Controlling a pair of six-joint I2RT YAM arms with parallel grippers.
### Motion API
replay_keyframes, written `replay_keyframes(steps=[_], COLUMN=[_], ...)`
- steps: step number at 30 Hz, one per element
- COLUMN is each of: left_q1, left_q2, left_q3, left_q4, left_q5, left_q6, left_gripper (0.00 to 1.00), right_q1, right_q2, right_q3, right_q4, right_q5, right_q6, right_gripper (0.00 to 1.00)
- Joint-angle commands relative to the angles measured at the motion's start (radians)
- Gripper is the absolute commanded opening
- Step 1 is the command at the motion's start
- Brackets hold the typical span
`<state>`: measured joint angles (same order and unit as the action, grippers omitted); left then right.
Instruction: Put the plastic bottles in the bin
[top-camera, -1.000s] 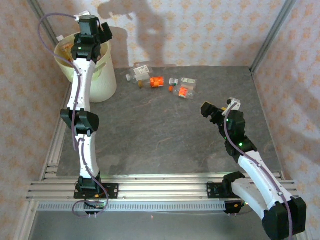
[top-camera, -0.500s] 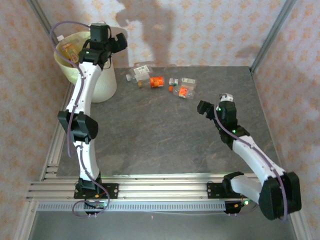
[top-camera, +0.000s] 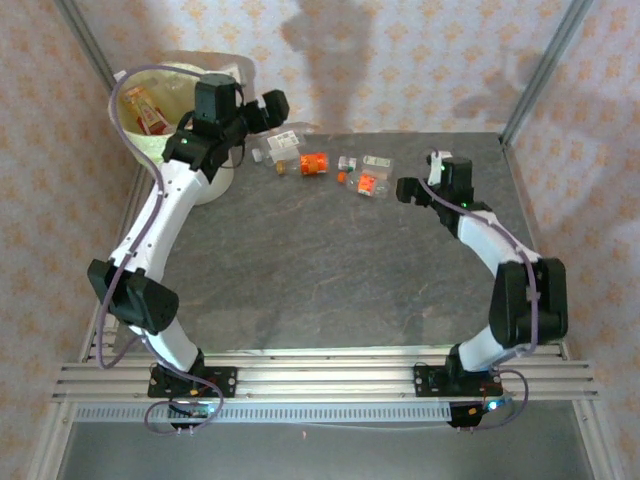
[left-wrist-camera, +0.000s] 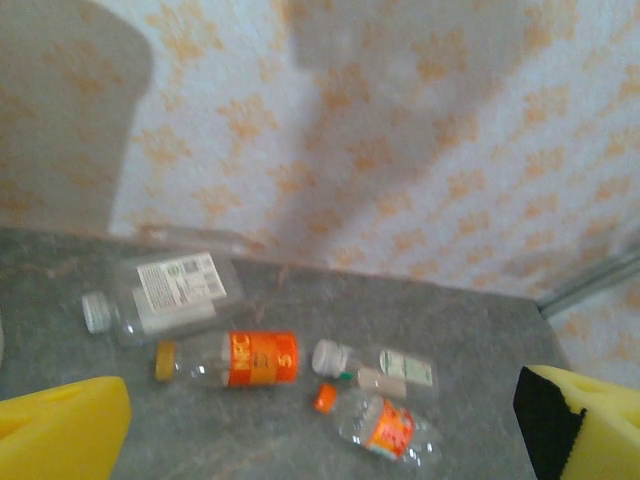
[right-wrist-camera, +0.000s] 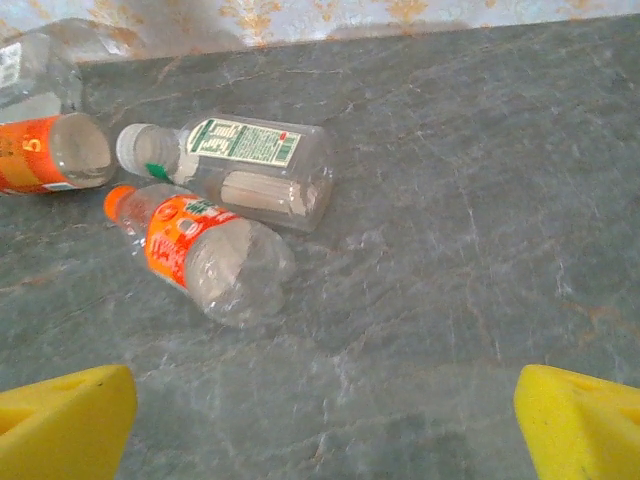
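My right gripper lowers and turns toward the bin (top-camera: 170, 68) next, with fingers on either side of the crushed bottle's clear base.
Several plastic bottles lie in a loose group at the back of the grey table: a clear one with a white label (top-camera: 281, 143) (left-wrist-camera: 165, 290), an orange-labelled one (top-camera: 313, 162) (left-wrist-camera: 235, 358), a white-capped, green-labelled one (top-camera: 376, 163) (right-wrist-camera: 250, 165) and a crushed orange-capped one (top-camera: 365, 183) (right-wrist-camera: 200, 255). The cream bin (top-camera: 170, 68) stands at the back left with bottles inside it (top-camera: 148, 110). My left gripper (top-camera: 268, 108) (left-wrist-camera: 325, 420) hangs open just right of the bin, facing the group. My right gripper (top-camera: 408, 190) (right-wrist-camera: 325, 410) is open just right of the crushed bottle, holding nothing.
Patterned walls close the back and both sides, with metal posts (top-camera: 545, 65) at the corners. An aluminium rail (top-camera: 320, 375) runs along the near edge. Bare grey table (top-camera: 320, 270) stretches between the bottles and the rail.
My left gripper swung from above the bin out to the right, toward the bottles. My right arm stretched forward and left, bringing its gripper close to the crushed bottle.
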<state>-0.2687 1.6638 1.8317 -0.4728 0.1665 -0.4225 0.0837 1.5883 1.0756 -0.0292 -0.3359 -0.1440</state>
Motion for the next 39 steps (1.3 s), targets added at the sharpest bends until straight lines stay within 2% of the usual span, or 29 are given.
replay_keyframes(steps=[1, 4, 8, 14, 18, 27, 33, 39], left_q1=[-0.033, -0.043, -0.049, -0.055, -0.062, -0.090, -0.096, -0.105], left_q2=[-0.077, -0.130, -0.231, -0.289, -0.304, -0.315, -0.311, -0.280], left_q3=[-0.057, -0.125, -0.353, -0.497, -0.576, -0.648, -0.738, -0.781], left_q4=[0.031, -0.002, 0.157, 0.200, 0.242, 0.259, 0.324, 0.402], left_q5=[0.013, 0.014, 0.030, -0.003, 0.003, -0.072, -0.107, -0.093], left_q6=[-0.001, -0.013, -0.104, -0.216, -0.256, -0.299, -0.354, -0.384], left_gripper=[1.00, 1.00, 1.00, 1.00, 1.00, 1.00, 1.00, 1.00], right_q1=[-0.001, -0.001, 0.007, 0.023, 0.046, 0.127, 0.154, 0.171], right_q2=[0.105, 0.215, 0.322, 0.439, 0.480, 0.659, 0.682, 0.679], right_q3=[0.111, 0.225, 0.354, 0.504, 0.551, 0.762, 0.765, 0.699], right_q4=[-0.121, -0.216, -0.340, -0.443, -0.484, -0.598, -0.626, -0.499], right_q5=[-0.091, -0.156, -0.216, -0.187, -0.238, -0.103, -0.088, -0.028], right_q6=[-0.175, -0.278, -0.410, -0.487, -0.535, -0.619, -0.649, -0.592], right_gripper=[0.96, 0.95, 0.93, 0.92, 0.92, 0.91, 0.87, 0.85])
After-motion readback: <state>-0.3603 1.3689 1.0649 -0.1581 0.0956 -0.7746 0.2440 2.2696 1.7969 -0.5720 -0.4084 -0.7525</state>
